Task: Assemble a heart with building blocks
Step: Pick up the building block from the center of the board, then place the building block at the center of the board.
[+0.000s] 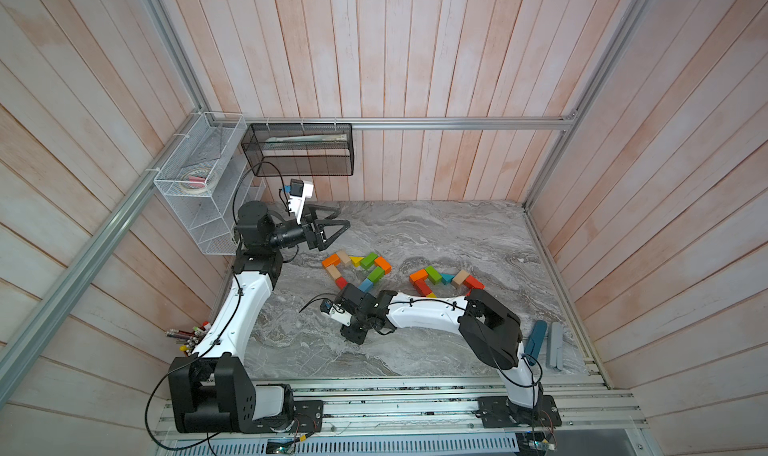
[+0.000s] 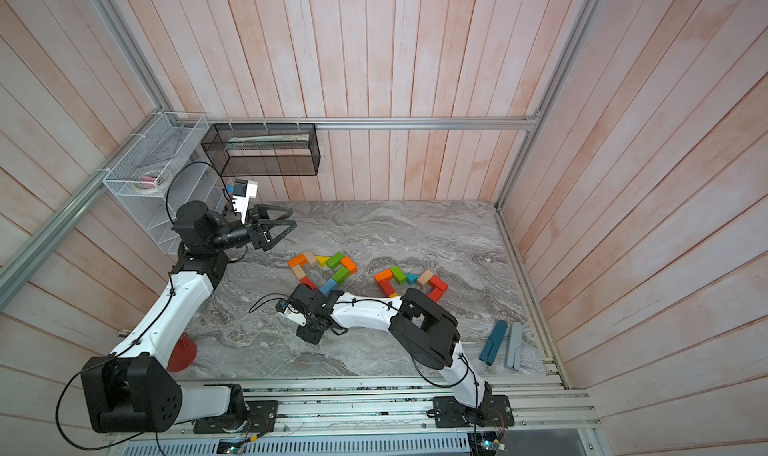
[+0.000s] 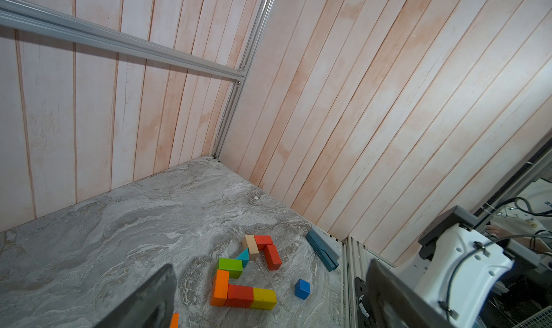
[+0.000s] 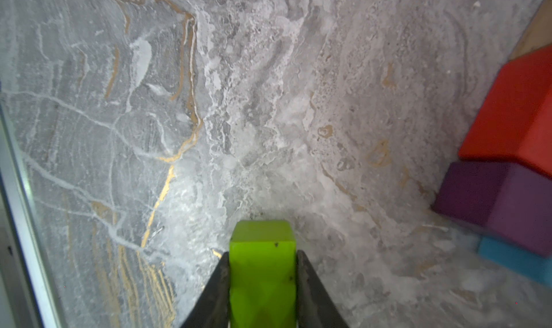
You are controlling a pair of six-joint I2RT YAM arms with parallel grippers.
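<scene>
My right gripper should next carry the lime-green block it is holding sideways onto bare marble short of the yellow brick (image 1: pixel 409 342), beside my gripper, and let go of it there, clear of bricks.
The building blocks lie in two outlined clusters on the marble table: a left cluster (image 1: pixel 357 269) and a right cluster (image 1: pixel 440 281). The left wrist view shows the right cluster's orange (image 3: pixel 220 287), red (image 3: pixel 240 295) and yellow (image 3: pixel 264 298) bricks in a row, with a blue cube (image 3: pixel 302 288) lying apart. My right gripper (image 1: pixel 355 335) points down in front of the left cluster. It is shut on a lime-green block (image 4: pixel 263 266), gripped between both fingers (image 4: pixel 219 281) close over the table. Red (image 4: pixel 513 117) and purple (image 4: pixel 493 201) blocks lie beside it. My left gripper (image 1: pixel 343 219) hangs open and empty at the back left.
A dark-blue bar (image 1: pixel 536 339) and a grey bar (image 1: pixel 555 346) lie at the table's right front. A white wire basket (image 1: pixel 199 184) and a black mesh basket (image 1: pixel 299 150) hang at the back left. Pens (image 1: pixel 187 335) and a red disc (image 2: pixel 183 354) sit by the left arm.
</scene>
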